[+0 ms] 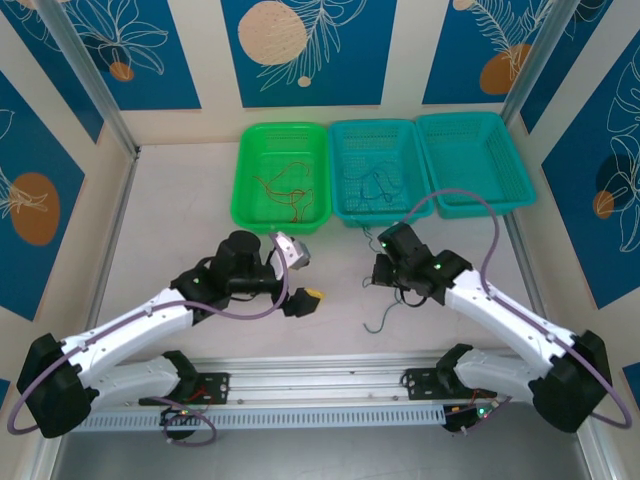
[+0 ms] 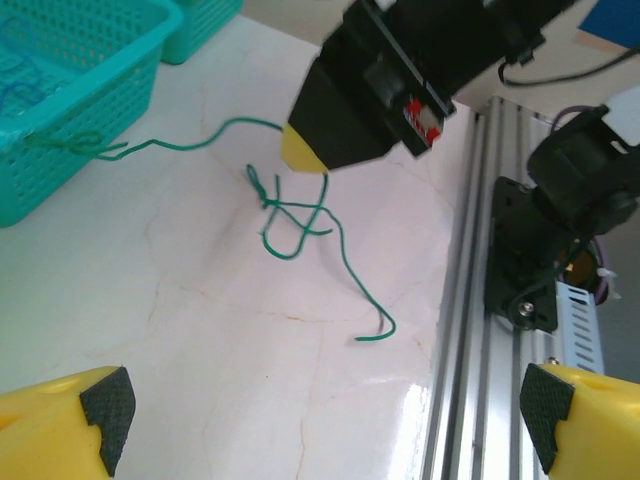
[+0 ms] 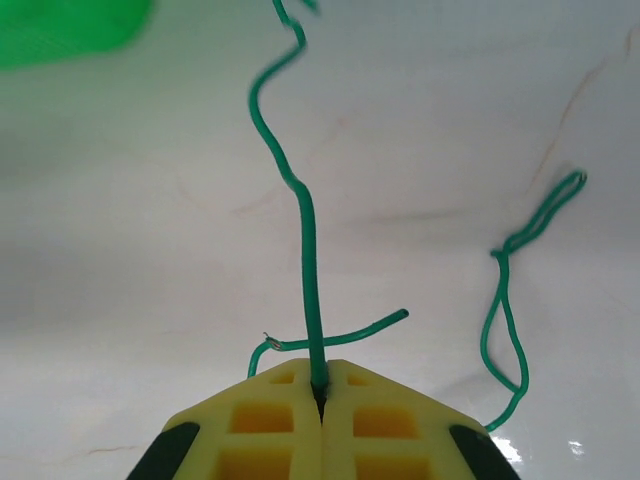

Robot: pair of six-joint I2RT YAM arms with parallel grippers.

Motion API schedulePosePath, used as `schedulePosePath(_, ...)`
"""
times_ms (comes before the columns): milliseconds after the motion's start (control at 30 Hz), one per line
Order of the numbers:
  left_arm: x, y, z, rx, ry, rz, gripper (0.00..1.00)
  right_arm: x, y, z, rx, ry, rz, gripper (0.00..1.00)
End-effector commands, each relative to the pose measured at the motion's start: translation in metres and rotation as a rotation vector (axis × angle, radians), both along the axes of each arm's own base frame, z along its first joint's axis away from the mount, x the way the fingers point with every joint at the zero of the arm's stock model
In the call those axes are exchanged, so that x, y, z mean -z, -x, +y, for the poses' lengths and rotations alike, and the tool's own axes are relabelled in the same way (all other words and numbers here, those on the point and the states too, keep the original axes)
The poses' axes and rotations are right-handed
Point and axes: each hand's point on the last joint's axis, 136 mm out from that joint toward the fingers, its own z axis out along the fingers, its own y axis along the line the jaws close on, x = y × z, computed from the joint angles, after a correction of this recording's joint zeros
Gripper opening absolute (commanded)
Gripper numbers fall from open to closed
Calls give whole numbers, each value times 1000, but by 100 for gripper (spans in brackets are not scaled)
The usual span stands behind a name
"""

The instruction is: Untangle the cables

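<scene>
The green cable rises with my right gripper next and goes outward over the second teal basket (image 1: 476, 162) for release there, since that basket stands empty.
Thin green cables (image 2: 290, 215) lie knotted in loops on the white table, one strand running to the teal basket's wall (image 2: 60, 150). My right gripper (image 3: 321, 385) is shut on a green cable (image 3: 305, 240), which rises straight out from between its yellow fingers. A further green loop (image 3: 505, 300) lies to its right. From above, the right gripper (image 1: 383, 272) is just in front of the middle basket, with green cable (image 1: 385, 318) trailing towards me. My left gripper (image 2: 325, 410) is wide open and holds nothing. It hovers left of the tangle (image 1: 300, 275). Red cables (image 1: 285, 190) and blue cables (image 1: 372, 185) lie in baskets.
Three baskets stand in a row at the back: a green basket (image 1: 281, 215), a teal basket (image 1: 345, 170) and a second teal basket (image 1: 470, 205). An aluminium rail (image 1: 320, 385) runs along the near edge. Walls close in both sides.
</scene>
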Motion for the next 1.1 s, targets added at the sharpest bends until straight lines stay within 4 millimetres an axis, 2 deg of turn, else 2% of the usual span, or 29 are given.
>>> schedulePosePath(0, -16, 18, -8, 118, 26, -24, 100, -43, -11, 1, -22, -62, -117, 0)
schedulePosePath(133, -18, 13, -11, 98, 30, -15, 100, -81, -35, -5, 5, -114, -246, 0)
schedulePosePath(200, -18, 2, -12, 33, 51, -9, 100, -95, -52, -12, 47, -145, -306, 0)
schedulePosePath(300, -28, -19, -13, -92, 114, -6, 100, -111, -77, -28, 119, -215, -368, 0)
schedulePosePath(467, -56, -36, -19, -195, 246, -13, 100, -123, -116, -65, 258, -304, -427, 0)
schedulePosePath(667, -76, -33, -32, -165, 296, -38, 100, -114, -155, -117, 386, -392, -420, 0)
schedulePosePath(867, -69, -31, -38, -155, 270, -37, 100, -103, -188, -181, 533, -553, -409, 0)
schedulePosePath(967, -64, -31, -40, -157, 261, -33, 100, -95, -212, -200, 563, -547, -388, 0)
schedulePosePath(1067, -60, -31, -42, -161, 251, -24, 100, -86, -240, -210, 556, -534, -364, 0)
